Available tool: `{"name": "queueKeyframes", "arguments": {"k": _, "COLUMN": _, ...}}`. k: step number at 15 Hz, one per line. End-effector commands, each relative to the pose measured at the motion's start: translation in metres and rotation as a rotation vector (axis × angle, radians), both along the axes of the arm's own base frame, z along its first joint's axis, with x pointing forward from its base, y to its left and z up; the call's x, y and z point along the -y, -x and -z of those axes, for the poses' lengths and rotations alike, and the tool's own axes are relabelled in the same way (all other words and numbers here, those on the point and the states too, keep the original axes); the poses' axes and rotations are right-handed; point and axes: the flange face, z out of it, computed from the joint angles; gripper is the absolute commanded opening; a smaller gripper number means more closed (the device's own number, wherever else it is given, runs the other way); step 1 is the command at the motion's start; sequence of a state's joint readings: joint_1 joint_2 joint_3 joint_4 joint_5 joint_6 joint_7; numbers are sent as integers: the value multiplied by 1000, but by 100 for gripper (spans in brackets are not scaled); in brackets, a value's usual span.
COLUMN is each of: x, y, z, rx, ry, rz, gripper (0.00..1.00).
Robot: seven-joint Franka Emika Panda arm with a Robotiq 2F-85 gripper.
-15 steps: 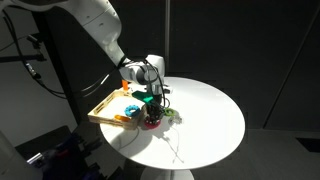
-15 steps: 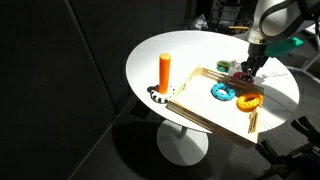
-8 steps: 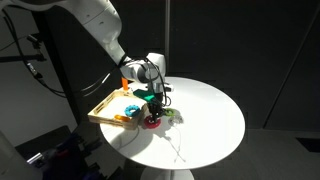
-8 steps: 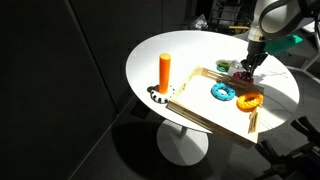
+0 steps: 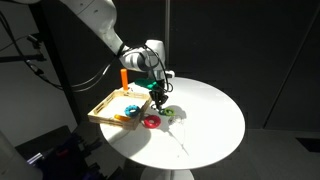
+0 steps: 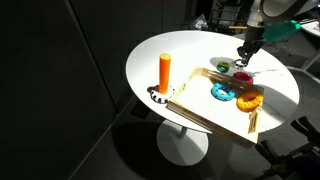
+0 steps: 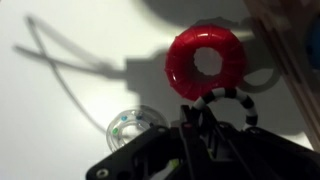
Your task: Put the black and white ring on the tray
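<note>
Next, my gripper rises and crosses to its right in the wrist view to release above the tray's blue ring (image 6: 222,91) (image 7: 315,45), which lies beyond the tray's rim that way.
My gripper (image 7: 195,118) is shut on the black and white ring (image 7: 236,98), whose striped arc sticks out past the fingers. In both exterior views the gripper (image 5: 160,96) (image 6: 243,58) hangs above the white table, just past the rim of the light wooden tray (image 5: 103,112) (image 6: 200,108). The red ring (image 7: 205,60) lies on the table right under the held ring and also shows in both exterior views (image 5: 151,121) (image 6: 241,76). A clear beaded ring (image 7: 130,125) (image 5: 171,114) lies beside it.
A blue ring (image 6: 222,93) and an orange ring (image 6: 248,100) lie in the tray. An orange cylinder (image 6: 165,72) stands on the table by the tray's far corner, with a small black and white striped thing (image 6: 157,96) at its foot. Thin shadows of the arm's cables lie on the round white table (image 5: 215,120).
My gripper has lifted from table level beside the red ring, carrying the black and white ring up. The red and clear beaded rings stay on the table.
</note>
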State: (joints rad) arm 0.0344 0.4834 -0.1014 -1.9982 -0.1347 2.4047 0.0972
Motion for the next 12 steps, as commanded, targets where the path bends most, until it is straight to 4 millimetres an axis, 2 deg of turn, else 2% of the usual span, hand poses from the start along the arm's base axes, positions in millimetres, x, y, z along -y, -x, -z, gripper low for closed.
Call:
{"name": "queueKeyframes", "arguments": {"k": 1, "x": -24, "y": -4, "z": -42, "rx": 24, "ry": -35, "rz": -3, "gripper": 5}}
{"name": "queueKeyframes", "arguments": {"k": 6, "x": -67, "y": 0, "z": -79, "rx": 26, "ry": -93, "rz": -54, "gripper": 4}}
{"name": "queueKeyframes", "arguments": {"k": 12, "x": -111, "y": 19, "z": -109, "rx": -4, "ry": -139, "rz": -148, "gripper": 5}}
